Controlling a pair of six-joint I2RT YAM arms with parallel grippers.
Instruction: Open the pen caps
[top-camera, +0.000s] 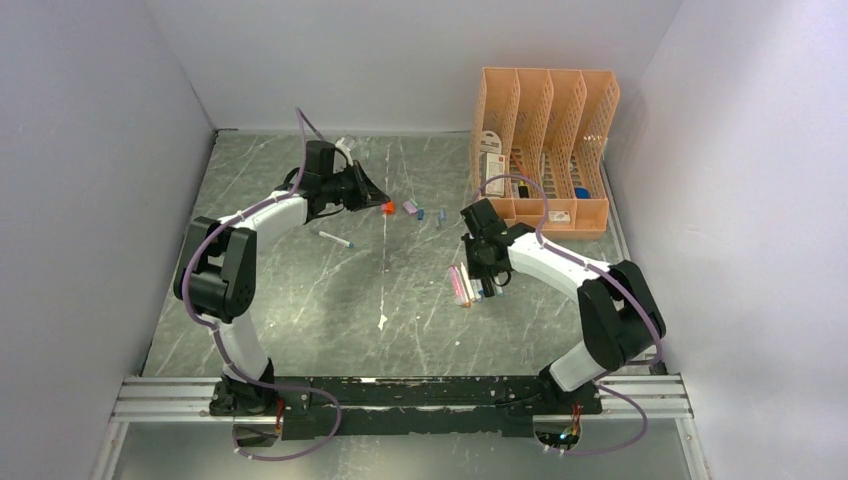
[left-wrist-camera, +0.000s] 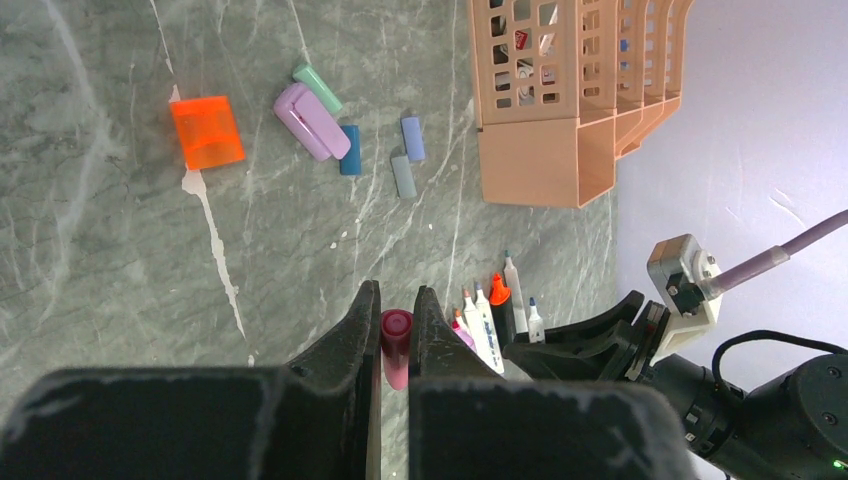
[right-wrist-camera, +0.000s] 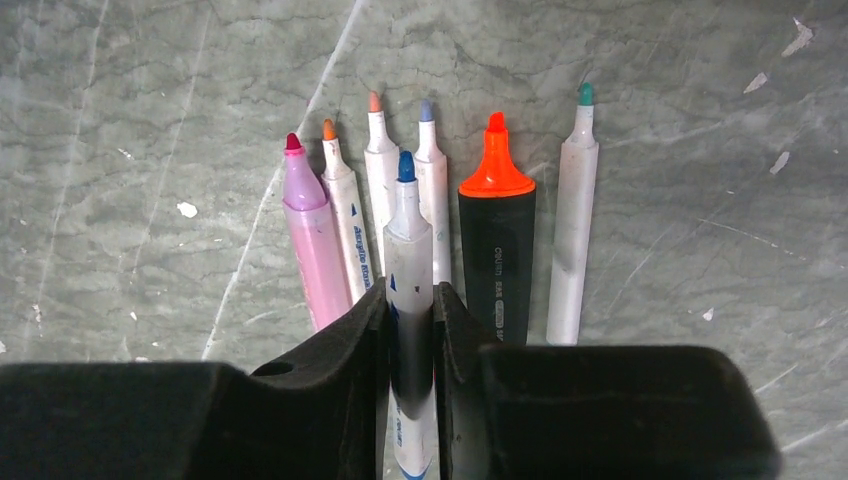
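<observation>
I should next lower my left gripper and release the red-pink cap (left-wrist-camera: 396, 350) on the bare tabletop below, beside the orange cap's near edge.
My left gripper (left-wrist-camera: 396, 297) is shut on a small red-pink cap (left-wrist-camera: 396, 350) and holds it above the table; in the top view it (top-camera: 372, 195) is just left of the loose caps. On the table lie an orange cap (left-wrist-camera: 207, 131), a lilac one (left-wrist-camera: 311, 121), a green one (left-wrist-camera: 317, 88), a blue one (left-wrist-camera: 350, 149), a pale blue one (left-wrist-camera: 412, 138) and a grey one (left-wrist-camera: 403, 175). My right gripper (right-wrist-camera: 410, 297) is shut on a white pen with a bare blue tip (right-wrist-camera: 407, 240), above a row of uncapped pens (right-wrist-camera: 497, 250). The row also shows in the top view (top-camera: 465, 285).
The peach mesh file organiser (top-camera: 545, 140) stands at the back right, close behind my right arm. One more white pen (top-camera: 332, 238) lies alone left of centre. Grey walls enclose the table on three sides.
</observation>
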